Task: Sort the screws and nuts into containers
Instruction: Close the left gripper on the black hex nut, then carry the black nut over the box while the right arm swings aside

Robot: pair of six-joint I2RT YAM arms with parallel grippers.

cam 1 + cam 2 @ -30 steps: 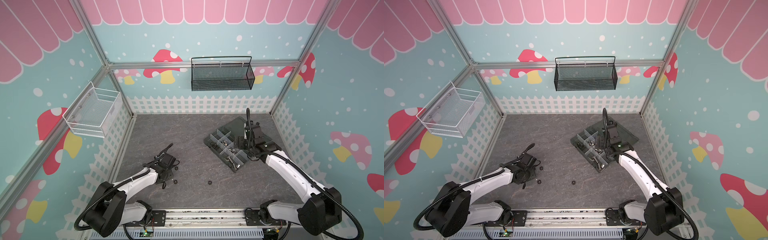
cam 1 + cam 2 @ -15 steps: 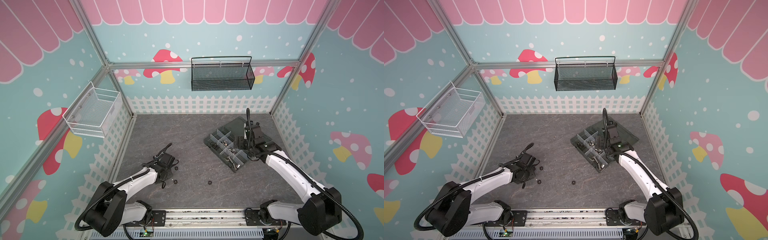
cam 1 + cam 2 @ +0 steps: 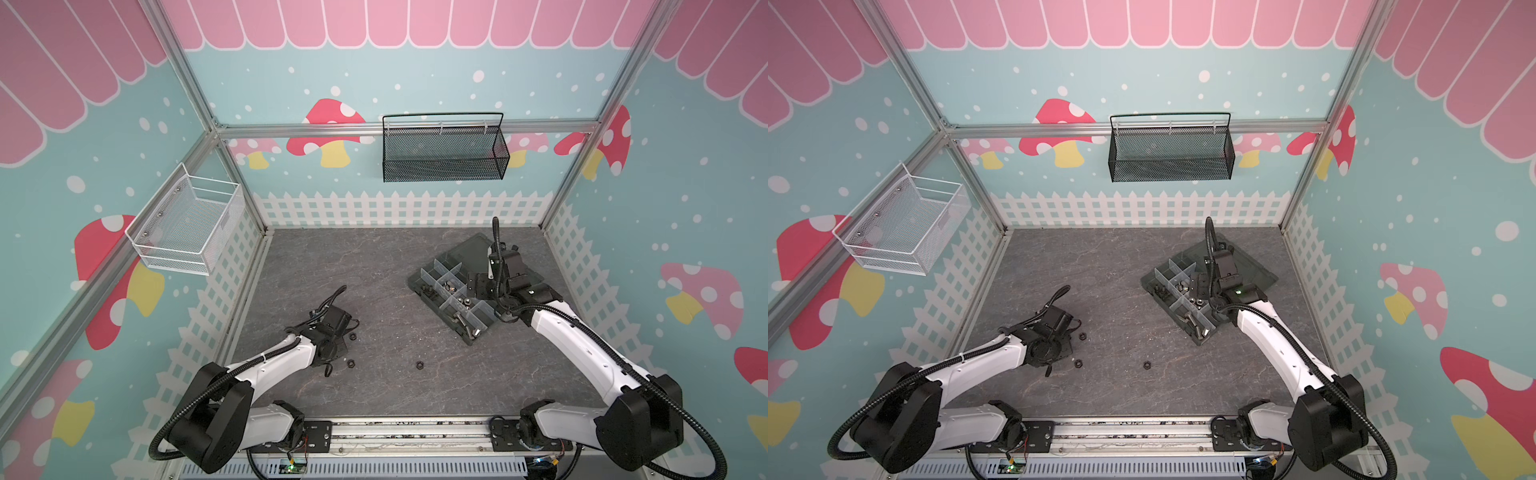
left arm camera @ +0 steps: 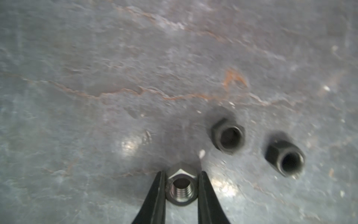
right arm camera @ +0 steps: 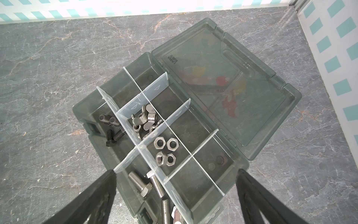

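Observation:
The container already holding silver nuts lies outward, across the floor, so the robot next needs to lift this matching nut in its left gripper, carry it over and release it.
In the left wrist view my left gripper (image 4: 181,174) is shut on a silver nut (image 4: 181,189) low over the grey floor. Two black nuts (image 4: 228,136) (image 4: 284,158) lie close beside it. Both top views show three black nuts on the floor (image 3: 353,336) (image 3: 350,364) (image 3: 419,365) by the left wrist. My right gripper (image 5: 176,173) hangs open over the organizer box (image 5: 81,108), holding nothing. The box's containers hold black screws (image 5: 112,131), silver wing nuts (image 5: 143,118), silver nuts (image 5: 164,149) and silver screws (image 5: 147,184).
The box's lid (image 5: 232,87) lies open flat toward the right wall. A black mesh basket (image 3: 444,153) hangs on the back wall and a white wire basket (image 3: 187,224) on the left wall. White fence panels edge the floor.
The left gripper's jaws have closed onto the silver nut. Neither arm has visibly shifted, and the right gripper stays open over the box.

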